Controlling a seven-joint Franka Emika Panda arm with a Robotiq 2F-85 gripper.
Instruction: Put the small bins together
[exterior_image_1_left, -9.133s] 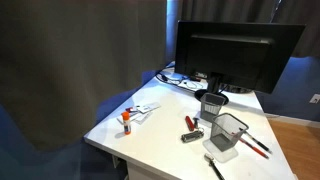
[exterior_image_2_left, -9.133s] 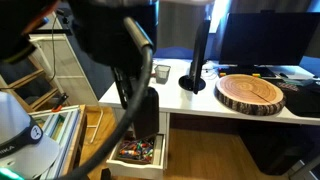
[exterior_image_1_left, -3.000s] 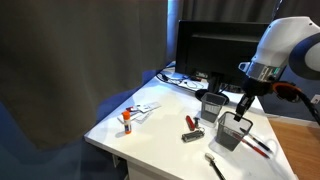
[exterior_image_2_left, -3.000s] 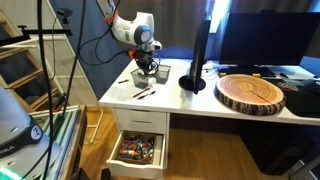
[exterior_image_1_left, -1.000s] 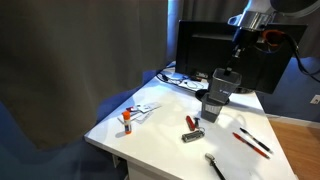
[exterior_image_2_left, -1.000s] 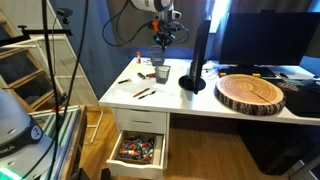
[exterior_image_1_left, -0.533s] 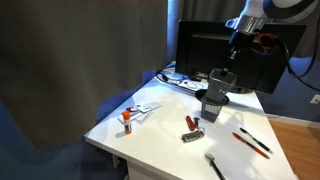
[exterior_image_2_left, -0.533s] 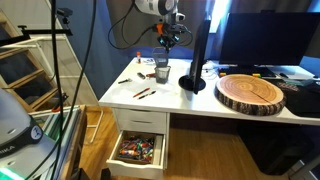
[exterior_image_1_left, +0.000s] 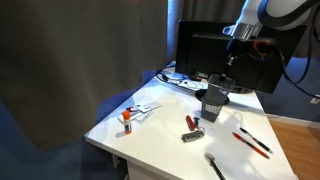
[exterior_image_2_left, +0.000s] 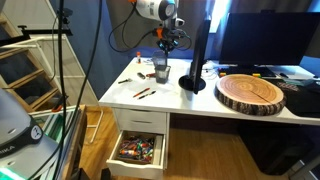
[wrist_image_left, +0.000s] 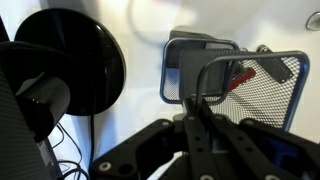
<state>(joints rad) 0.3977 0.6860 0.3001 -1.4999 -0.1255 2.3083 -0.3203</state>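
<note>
My gripper is above the open top of the dark grey bin (exterior_image_1_left: 212, 101), so next I will lower my gripper into it and let go of the mesh bin there.
My gripper (wrist_image_left: 197, 101) is shut on the near rim of the grey wire mesh bin (wrist_image_left: 258, 76), which hangs tilted from it. Below and partly behind the mesh sits the dark grey bin with a pale rim (wrist_image_left: 183, 62). In an exterior view the gripper (exterior_image_1_left: 227, 63) holds the mesh bin (exterior_image_1_left: 217, 89) right over the dark bin (exterior_image_1_left: 211, 108), close in front of the monitor. I cannot tell whether the two bins touch. From the opposite side, the gripper (exterior_image_2_left: 167, 45) hangs over both bins (exterior_image_2_left: 160, 71) at the desk's far corner.
A large black monitor (exterior_image_1_left: 235, 48) stands just behind the bins; its round base (wrist_image_left: 75, 70) lies beside them. A red pen, a black pen (exterior_image_1_left: 252, 143), a red-black tool (exterior_image_1_left: 192, 125), an orange item (exterior_image_1_left: 127, 120) and cables (exterior_image_1_left: 180, 79) lie on the white desk. A wooden slab (exterior_image_2_left: 252, 92) and an open drawer (exterior_image_2_left: 138, 150) show too.
The gripper has come down and lifted the mesh bin from the desk to just over the dark bin. Its grip has closed.
</note>
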